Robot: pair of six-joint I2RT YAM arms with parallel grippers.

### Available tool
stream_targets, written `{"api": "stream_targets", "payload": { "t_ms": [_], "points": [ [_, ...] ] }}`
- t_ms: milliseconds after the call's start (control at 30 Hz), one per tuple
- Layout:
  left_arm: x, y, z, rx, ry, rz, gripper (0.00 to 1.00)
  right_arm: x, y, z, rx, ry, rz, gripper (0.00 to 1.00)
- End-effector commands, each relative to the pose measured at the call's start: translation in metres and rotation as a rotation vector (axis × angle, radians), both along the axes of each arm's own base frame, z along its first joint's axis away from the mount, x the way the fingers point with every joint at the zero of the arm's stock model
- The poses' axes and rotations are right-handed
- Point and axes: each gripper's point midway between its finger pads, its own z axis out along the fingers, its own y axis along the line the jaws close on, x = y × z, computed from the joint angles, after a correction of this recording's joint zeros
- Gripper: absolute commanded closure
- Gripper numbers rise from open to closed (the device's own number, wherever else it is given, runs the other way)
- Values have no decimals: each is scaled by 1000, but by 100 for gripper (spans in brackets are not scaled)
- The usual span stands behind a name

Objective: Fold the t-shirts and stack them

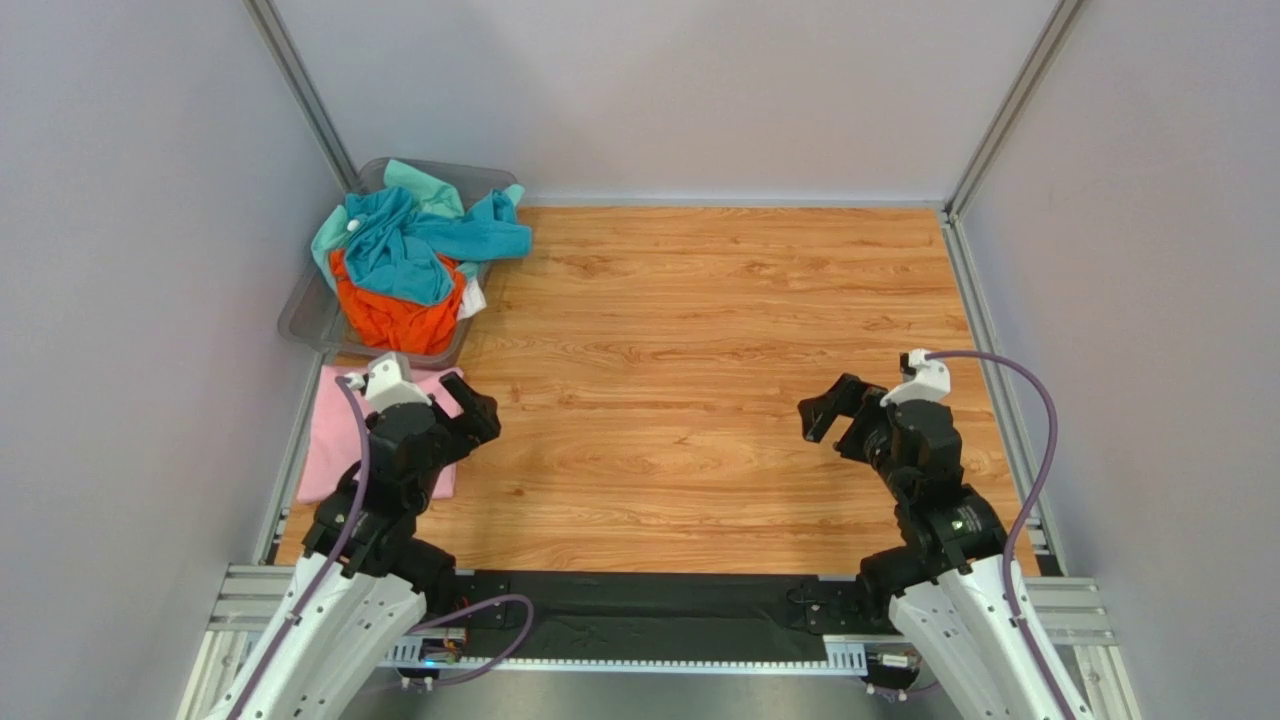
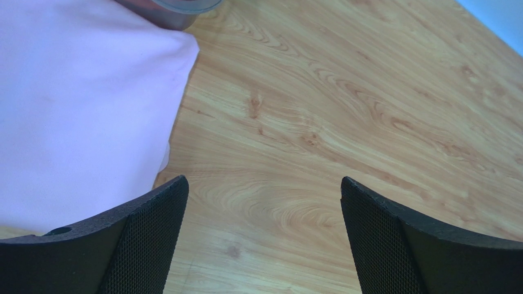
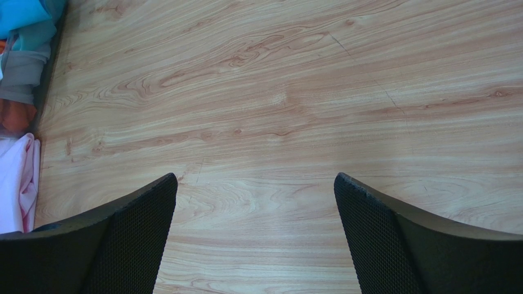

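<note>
My left gripper should move outward over the bin (image 1: pixel 307 314) next and lower its open fingers onto the teal t-shirt's middle (image 1: pixel 427 260), since that shirt is on top of the heap.
A folded pale pink t-shirt (image 1: pixel 328 443) lies flat at the table's left edge; it fills the left of the left wrist view (image 2: pixel 73 110). A heap of teal (image 1: pixel 398 248), mint green (image 1: pixel 431 188) and bright orange (image 1: pixel 394 318) t-shirts fills the grey plastic bin (image 1: pixel 307 314) at the back left. My left gripper (image 1: pixel 469 410) is open and empty, just right of the pink shirt, above bare wood. My right gripper (image 1: pixel 830 408) is open and empty over the right side of the table. Both wrist views show the fingers (image 2: pixel 147 239) (image 3: pixel 135 239) wide apart.
The wooden table top (image 1: pixel 706 375) is bounded by grey walls and metal frame rails on left, right and back. The bin's corner shows at the top of the left wrist view (image 2: pixel 178 9). The bin and pink shirt show at the left edge of the right wrist view (image 3: pixel 18 184).
</note>
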Motion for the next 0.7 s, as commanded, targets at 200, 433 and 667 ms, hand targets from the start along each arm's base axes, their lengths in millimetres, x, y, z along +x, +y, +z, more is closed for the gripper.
{"api": "stream_targets", "payload": {
  "t_ms": [200, 433, 667],
  "points": [
    [28, 9, 14, 75, 64, 109, 0, 9, 3, 1, 9, -21, 1, 0],
    [96, 34, 25, 161, 161, 190, 0, 11, 12, -7, 4, 25, 49, 0],
    [169, 80, 44, 134, 203, 274, 0, 11, 15, -9, 5, 35, 70, 0]
  ]
}}
